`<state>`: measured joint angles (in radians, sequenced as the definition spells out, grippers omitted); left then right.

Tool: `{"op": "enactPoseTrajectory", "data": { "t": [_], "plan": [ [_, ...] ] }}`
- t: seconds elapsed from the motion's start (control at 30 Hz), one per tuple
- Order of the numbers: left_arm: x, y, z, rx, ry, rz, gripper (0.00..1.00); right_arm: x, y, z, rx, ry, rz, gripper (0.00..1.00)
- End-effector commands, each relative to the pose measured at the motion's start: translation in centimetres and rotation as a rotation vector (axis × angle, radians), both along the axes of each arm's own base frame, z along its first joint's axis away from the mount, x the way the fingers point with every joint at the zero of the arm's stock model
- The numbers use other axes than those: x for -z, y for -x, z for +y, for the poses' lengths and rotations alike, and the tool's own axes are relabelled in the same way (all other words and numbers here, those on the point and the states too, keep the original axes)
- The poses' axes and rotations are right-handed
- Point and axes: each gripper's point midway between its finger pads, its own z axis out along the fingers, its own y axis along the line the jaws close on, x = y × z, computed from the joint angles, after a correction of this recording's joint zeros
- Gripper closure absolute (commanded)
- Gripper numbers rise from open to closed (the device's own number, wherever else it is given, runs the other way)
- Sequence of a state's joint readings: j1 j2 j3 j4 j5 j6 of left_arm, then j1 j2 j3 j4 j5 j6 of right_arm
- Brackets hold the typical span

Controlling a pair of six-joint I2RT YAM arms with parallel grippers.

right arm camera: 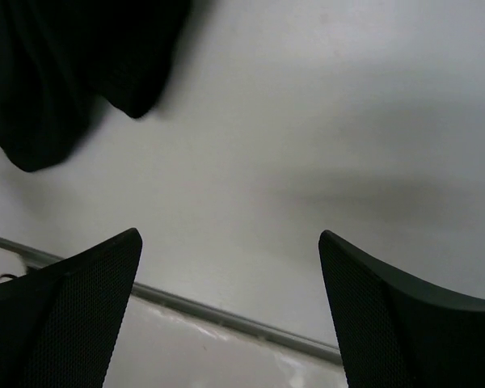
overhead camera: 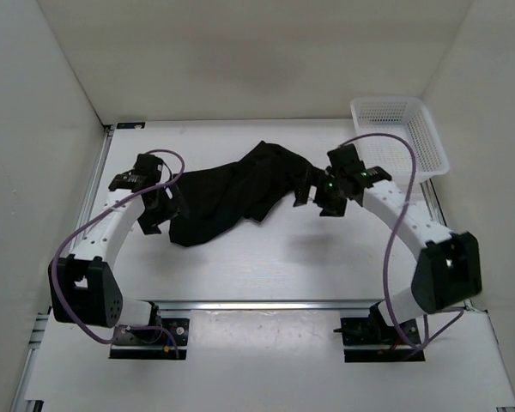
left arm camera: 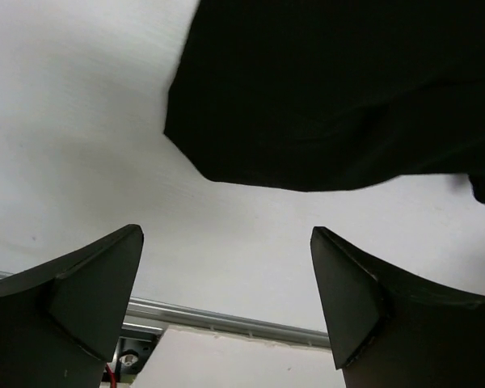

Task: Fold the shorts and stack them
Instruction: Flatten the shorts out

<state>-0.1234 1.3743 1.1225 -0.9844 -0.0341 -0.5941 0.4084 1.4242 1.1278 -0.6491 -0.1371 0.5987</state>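
The right gripper moves outward and to its left in the top view next, over the shorts' basket-side end that lies there, and then goes down to close.
The black shorts (overhead camera: 232, 193) lie crumpled on the white table between the two arms. My left gripper (overhead camera: 154, 209) is open and empty at the shorts' left end, above the table. In the left wrist view the shorts (left arm camera: 339, 97) fill the upper right, ahead of the spread fingers (left arm camera: 89, 299). My right gripper (overhead camera: 319, 199) is open and empty just right of the shorts, held above the table. In the right wrist view the shorts (right arm camera: 56, 73) hang at the upper left, apart from the fingers (right arm camera: 81, 315). No label shows.
A white mesh basket (overhead camera: 399, 133) stands at the back right corner, empty as far as it shows. White walls enclose the table on three sides. A metal rail (overhead camera: 266, 303) runs along the table's near edge by the arm bases.
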Motion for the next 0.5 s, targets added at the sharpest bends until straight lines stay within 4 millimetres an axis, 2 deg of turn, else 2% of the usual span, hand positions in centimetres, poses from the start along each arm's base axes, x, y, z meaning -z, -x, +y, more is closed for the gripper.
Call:
{"op": "enactPoseTrajectory", "data": {
  "t": [0.0, 0.03, 0.07, 0.17, 0.2, 0.23, 0.27, 0.3, 0.33, 0.37, 0.43, 0.47],
  "plan": [
    [1.7, 1.8, 0.2, -0.08, 0.058, 0.064, 0.04, -2.3, -4.5, 4.4, -0.034, -0.156, -0.034, 0.06],
    [2.4, 2.2, -0.1, -0.085, 0.079, 0.078, 0.04, -2.3, -5.5, 4.9, -0.02, -0.168, -0.035, 0.06],
    [4.0, 2.7, -0.1, -0.125, 0.103, 0.099, 0.04, -2.5, -7.3, 5.8, -0.01, -0.179, -0.041, 0.08],
    [6.2, 3.6, -0.3, -0.147, 0.139, 0.145, 0.04, -2.2, -10.9, 6.0, 0.046, -0.13, -0.066, 0.11],
    [6.5, 3.4, -0.4, -0.147, 0.139, 0.148, 0.03, -0.2, -11.7, 6.1, 0.048, -0.093, -0.022, 0.11],
    [7.0, 3.0, -0.4, -0.148, 0.138, 0.154, 0.03, -1.7, -13.5, 6.7, 0.053, -0.102, -0.064, 0.12],
    [7.4, 2.8, -0.2, -0.157, 0.138, 0.159, 0.03, -1.6, -14.5, 6.9, 0.049, -0.091, -0.082, 0.15],
    [7.6, 2.7, -0.4, -0.154, 0.149, 0.163, 0.03, 0.1, -15.3, 7.0, 0.043, -0.062, -0.06, 0.15],
    [8.3, 2.6, -0.4, -0.156, 0.147, 0.184, 0.03, -1.1, -16.8, 7.4, 0.05, -0.067, -0.094, 0.16],
    [8.6, 2.5, -0.5, -0.153, 0.155, 0.188, 0.03, 0.9, -17.5, 7.7, 0.039, -0.044, -0.063, 0.16],
    [8.6, 1.7, -0.4, -0.156, 0.145, 0.188, 0.16, 1.9, -18.5, 8.1, 0.032, -0.032, -0.05, 0.17],
    [9.1, 1.6, -0.4, -0.158, 0.142, 0.209, 0.21, 3.6, -19.1, 8.3, 0.032, -0.022, -0.027, 0.17]
  ]
}}
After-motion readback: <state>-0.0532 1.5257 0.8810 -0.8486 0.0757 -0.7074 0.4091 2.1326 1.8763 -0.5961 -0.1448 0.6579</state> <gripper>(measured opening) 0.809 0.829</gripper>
